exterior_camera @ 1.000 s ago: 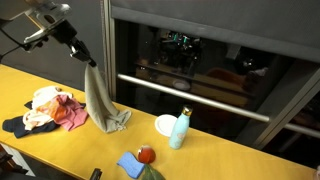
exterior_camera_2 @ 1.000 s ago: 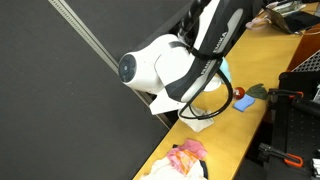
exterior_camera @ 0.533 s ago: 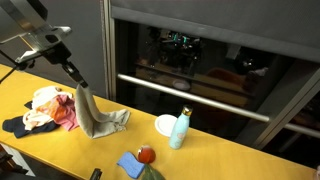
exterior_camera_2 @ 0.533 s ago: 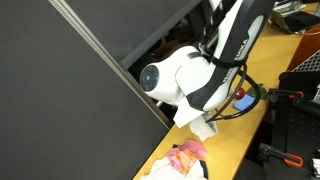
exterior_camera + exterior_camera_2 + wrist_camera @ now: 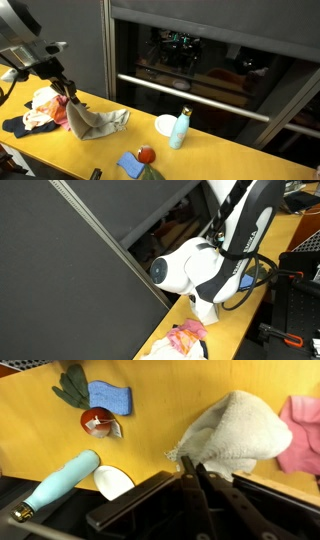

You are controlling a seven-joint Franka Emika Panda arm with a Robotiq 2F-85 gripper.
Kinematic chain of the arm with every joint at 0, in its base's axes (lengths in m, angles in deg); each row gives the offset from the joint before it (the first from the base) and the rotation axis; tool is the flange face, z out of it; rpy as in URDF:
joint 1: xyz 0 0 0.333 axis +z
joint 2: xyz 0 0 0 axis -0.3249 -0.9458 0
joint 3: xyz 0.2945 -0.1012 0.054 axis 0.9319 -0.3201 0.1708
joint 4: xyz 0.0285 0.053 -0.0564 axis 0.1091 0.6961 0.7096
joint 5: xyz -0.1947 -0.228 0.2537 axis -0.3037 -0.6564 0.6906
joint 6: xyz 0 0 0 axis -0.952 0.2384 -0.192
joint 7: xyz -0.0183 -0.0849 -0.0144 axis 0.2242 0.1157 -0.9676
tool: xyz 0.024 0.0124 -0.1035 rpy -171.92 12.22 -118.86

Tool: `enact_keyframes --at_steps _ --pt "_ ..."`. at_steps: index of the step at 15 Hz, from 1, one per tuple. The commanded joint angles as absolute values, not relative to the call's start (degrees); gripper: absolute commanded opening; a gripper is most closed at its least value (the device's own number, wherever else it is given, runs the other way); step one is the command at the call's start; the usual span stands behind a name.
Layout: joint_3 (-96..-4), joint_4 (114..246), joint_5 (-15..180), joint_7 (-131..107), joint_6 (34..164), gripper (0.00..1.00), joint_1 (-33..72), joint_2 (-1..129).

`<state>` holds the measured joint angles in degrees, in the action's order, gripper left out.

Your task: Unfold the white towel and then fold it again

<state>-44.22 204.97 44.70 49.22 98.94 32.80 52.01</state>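
Observation:
The gripper moves down toward the table [image 5: 81,121] beside the heap of clothes next and releases the towel's pinched corner, because that corner is still raised above the table.
The white towel [image 5: 98,123] lies partly spread on the yellow table, one corner lifted. My gripper [image 5: 70,98] is shut on that corner, low over the table next to the heap of clothes. In the wrist view the towel [image 5: 238,428] spreads away from the closed fingertips, and my gripper [image 5: 189,459] pinches its near edge. In an exterior view the arm's white body [image 5: 195,272] hides the gripper and most of the towel.
A heap of pink, red and dark blue clothes [image 5: 42,110] lies beside the towel. A light blue bottle [image 5: 179,130], a white dish [image 5: 164,124], a red object [image 5: 146,154] and a small blue cloth [image 5: 129,164] sit further along. The dark window rises behind the table.
My gripper has come down and moved toward the clothes heap, still holding the towel. The towel hung almost straight down before; now most of it rests on the table.

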Motion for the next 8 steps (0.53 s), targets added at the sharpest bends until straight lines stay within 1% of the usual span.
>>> enact_keyframes --at_steps 1,3,8 --pt "-44.50 203.98 45.95 40.23 91.48 0.01 33.57 50.49" --pt "-44.57 202.59 44.15 35.35 90.91 0.01 33.57 47.81" --pt "-46.55 200.39 36.34 34.76 103.70 0.01 34.23 40.60"
